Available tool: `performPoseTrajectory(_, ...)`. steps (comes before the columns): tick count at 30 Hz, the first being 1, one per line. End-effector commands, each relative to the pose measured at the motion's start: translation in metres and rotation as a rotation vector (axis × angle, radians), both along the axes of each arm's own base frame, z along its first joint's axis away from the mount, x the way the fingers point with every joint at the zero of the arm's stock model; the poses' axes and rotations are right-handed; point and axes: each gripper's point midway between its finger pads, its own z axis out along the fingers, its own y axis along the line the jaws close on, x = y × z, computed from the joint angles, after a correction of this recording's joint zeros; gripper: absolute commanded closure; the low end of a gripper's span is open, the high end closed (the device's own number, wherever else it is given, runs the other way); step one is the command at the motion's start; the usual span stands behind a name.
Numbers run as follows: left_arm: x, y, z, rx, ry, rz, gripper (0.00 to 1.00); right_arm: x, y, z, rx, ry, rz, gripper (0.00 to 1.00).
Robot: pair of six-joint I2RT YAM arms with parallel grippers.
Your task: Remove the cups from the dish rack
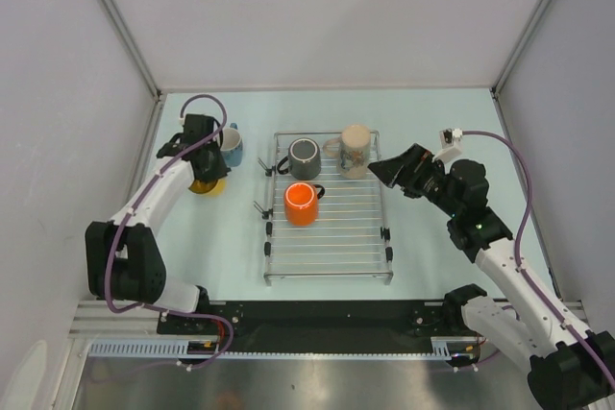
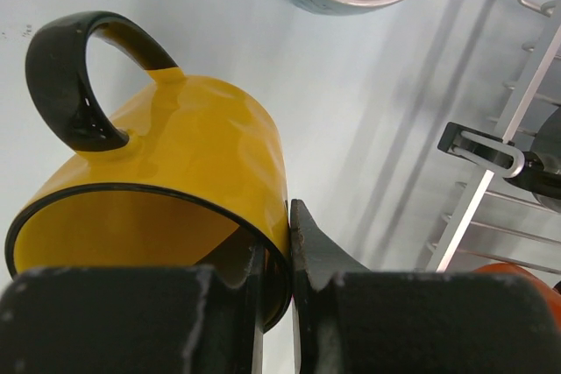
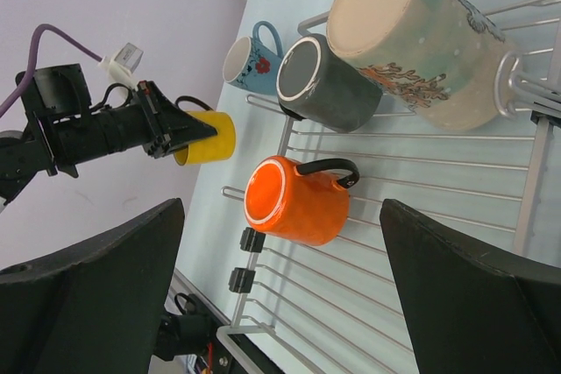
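My left gripper should go down to the bare tabletop beside the blue mug and let go of the yellow mug's rim, because the yellow mug is still hanging in the air.
The silver wire dish rack (image 1: 327, 237) lies mid-table. On it are the dark grey mug (image 1: 305, 157), the tall beige mug (image 1: 355, 150) standing upside down, and the orange mug (image 1: 302, 204). The blue mug (image 1: 231, 145) stands on the table left of the rack. My left gripper (image 1: 204, 173) is shut on the rim of the yellow mug (image 1: 206, 184) just in front of the blue one; in the left wrist view one finger is inside the yellow mug (image 2: 175, 155) and one outside, at the gripper (image 2: 276, 251). My right gripper (image 1: 386, 170) is open and empty beside the beige mug. In the right wrist view the right gripper (image 3: 280, 295) looks over the orange mug (image 3: 302, 199).
White walls close in the table on the left, back and right. The rack's black feet (image 3: 247, 260) and raised wire ends (image 2: 491, 151) stick out on its left side. The right wrist view also shows the left arm (image 3: 96, 129) with its purple cable.
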Motion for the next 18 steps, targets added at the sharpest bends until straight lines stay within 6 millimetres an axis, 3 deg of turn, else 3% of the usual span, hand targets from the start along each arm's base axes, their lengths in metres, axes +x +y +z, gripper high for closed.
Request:
performPoseTrajectory(1,0.02,-0.007,0.012,-0.052,-0.094,0.015,1.0,0.001,0.001,0.007,0.01,-0.03,0.004,0.0)
performPoseTrajectory(9,0.028,-0.015,-0.022,-0.089,-0.008,0.021,0.99,0.003,-0.001,0.006,0.0,-0.028,-0.008,0.0)
performPoseTrajectory(18,0.031,-0.012,-0.041,-0.06,0.05,0.035,1.0,0.007,-0.001,-0.002,-0.004,-0.016,-0.015,0.0)
